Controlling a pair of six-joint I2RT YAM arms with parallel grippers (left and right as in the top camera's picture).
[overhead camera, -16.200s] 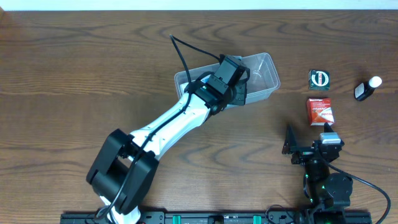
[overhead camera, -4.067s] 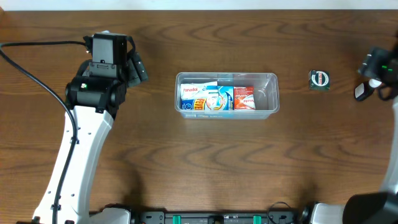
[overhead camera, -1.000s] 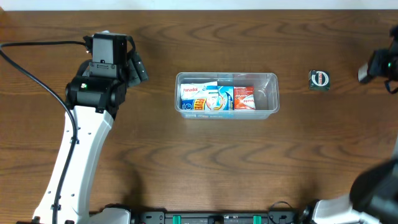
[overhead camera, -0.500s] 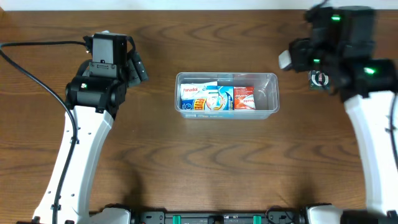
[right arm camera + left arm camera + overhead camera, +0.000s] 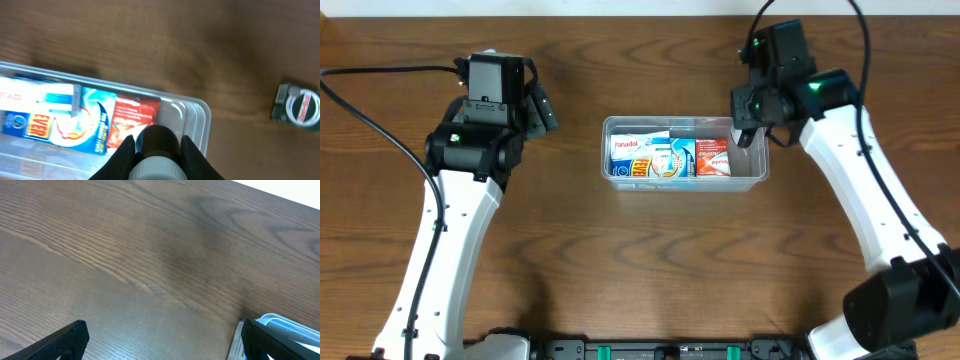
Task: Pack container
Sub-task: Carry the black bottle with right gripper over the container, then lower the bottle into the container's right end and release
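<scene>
My right gripper moves down into the tub's bare end [image 5: 748, 162] [image 5: 174, 116] beside the red box next and releases the dark bottle there, since that gap lies below my gripper.
The container [image 5: 756, 178] is a clear shallow tub in the middle of the table, also seen in the right wrist view [image 5: 201, 108]. Inside lie a blue-and-white box [image 5: 645, 157] and a red box [image 5: 712, 156]. My right gripper [image 5: 745, 133] hangs over the tub's right end. In the right wrist view this gripper [image 5: 157, 150] is shut on a small dark bottle with a white cap [image 5: 157, 142], just above the red box [image 5: 131, 119] and the tub's bare right corner. My left gripper [image 5: 538, 105] stands open to the left of the tub, nothing between its fingers [image 5: 70, 339].
A small square-edged green box with a round white logo [image 5: 296, 106] lies on the wood to the right of the container; the right arm covers it in the overhead view. A black cable [image 5: 380, 72] runs from the left arm to the left edge.
The right arm has swung in from the table's far right edge to above the container's right end, carrying the bottle. The left arm has moved from over the container to its left.
</scene>
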